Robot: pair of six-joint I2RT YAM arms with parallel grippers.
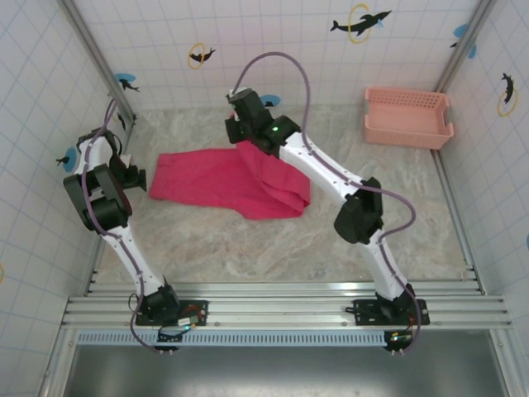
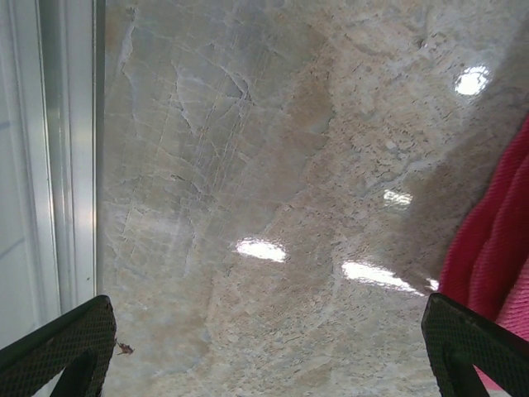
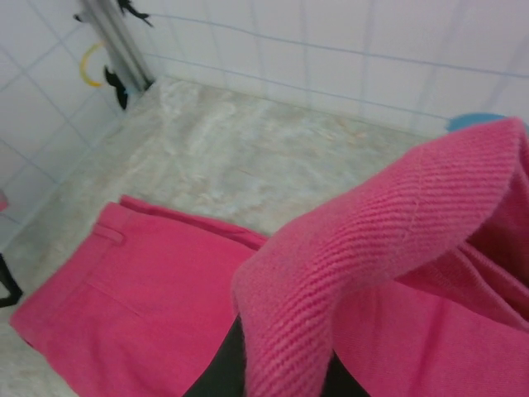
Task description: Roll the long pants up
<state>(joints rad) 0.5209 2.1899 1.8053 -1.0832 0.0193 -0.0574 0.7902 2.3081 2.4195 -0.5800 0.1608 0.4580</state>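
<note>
The robot's right gripper next needs to swing down and across to release the fold over the pants' uncovered waist end [image 1: 175, 176] [image 3: 99, 294], which lies below it, beside the left gripper.
The long pants [image 1: 207, 178] lie flat, bright magenta, in the middle of the marble table. Their right part is folded over and pulled up toward the back. My right gripper [image 1: 246, 139] is shut on that raised fold. In the right wrist view the ribbed pink cloth [image 3: 372, 240] drapes between and over the dark fingers [image 3: 216, 376], hiding the tips of the right gripper [image 3: 281, 376]. My left gripper [image 1: 137, 179] hangs just left of the pants' left edge, open wide. Its fingertips [image 2: 62, 343] frame bare table, and the pants [image 2: 496, 248] edge sits by the right tip.
A pale salmon slotted basket [image 1: 409, 117] stands at the back right corner. Tiled walls and metal posts [image 1: 95, 54] close in the table on three sides. A white rail [image 2: 50, 165] runs along the left edge beside my left gripper.
</note>
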